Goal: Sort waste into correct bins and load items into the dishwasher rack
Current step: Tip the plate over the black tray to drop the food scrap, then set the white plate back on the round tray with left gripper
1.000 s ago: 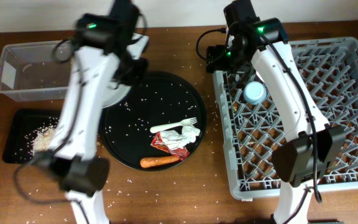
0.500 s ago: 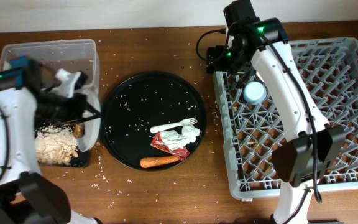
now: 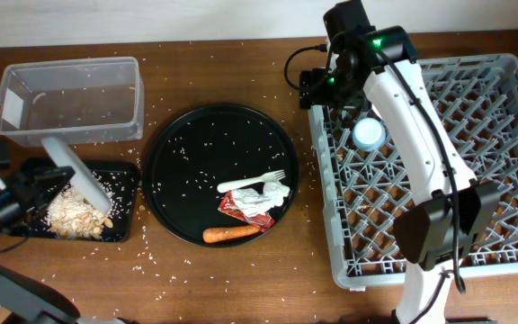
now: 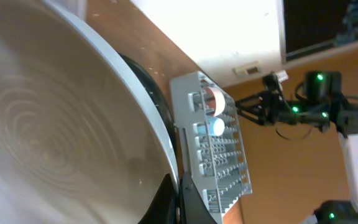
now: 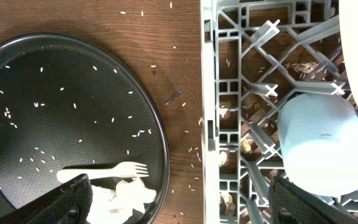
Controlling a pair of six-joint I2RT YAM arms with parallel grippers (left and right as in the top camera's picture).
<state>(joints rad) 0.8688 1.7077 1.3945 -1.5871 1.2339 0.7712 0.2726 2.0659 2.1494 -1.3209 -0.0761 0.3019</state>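
My left gripper is moving to the right in the overhead view next, then down onto the open part of the round tray, to release the plate point(image 3: 77, 173) clear of the fork.
My left gripper point(image 3: 27, 184) is shut on the rim of the pale grey-green plate point(image 3: 77, 173), which it holds tilted on edge over the shallow black tray point(image 3: 124, 175). The plate fills the left wrist view point(image 4: 55, 124), its rim pinched between the jaws point(image 4: 178, 193). Beige oat scraps point(image 3: 75, 212) lie in that tray. The clear tub point(image 3: 70, 99) stands behind it. The white fork point(image 3: 250, 182), napkin point(image 3: 270, 195), red wrapper point(image 3: 235, 208) and carrot point(image 3: 232, 234) lie on the round black tray point(image 3: 187, 144). My right gripper point(image 5: 188, 205) is open over the left edge of the rack point(image 3: 475, 225), beside the light-blue cup point(image 5: 319, 143).
Rice grains are scattered over the wooden table and the round tray. The cup also shows in the overhead view point(image 3: 368, 133), under my right arm. In the left wrist view a white round item point(image 4: 213, 98) stands next to the cup point(image 4: 215, 127) in the rack.
My left arm has swung out to the far left with the plate, which now leans on edge over the shallow black tray. The right arm has not moved.
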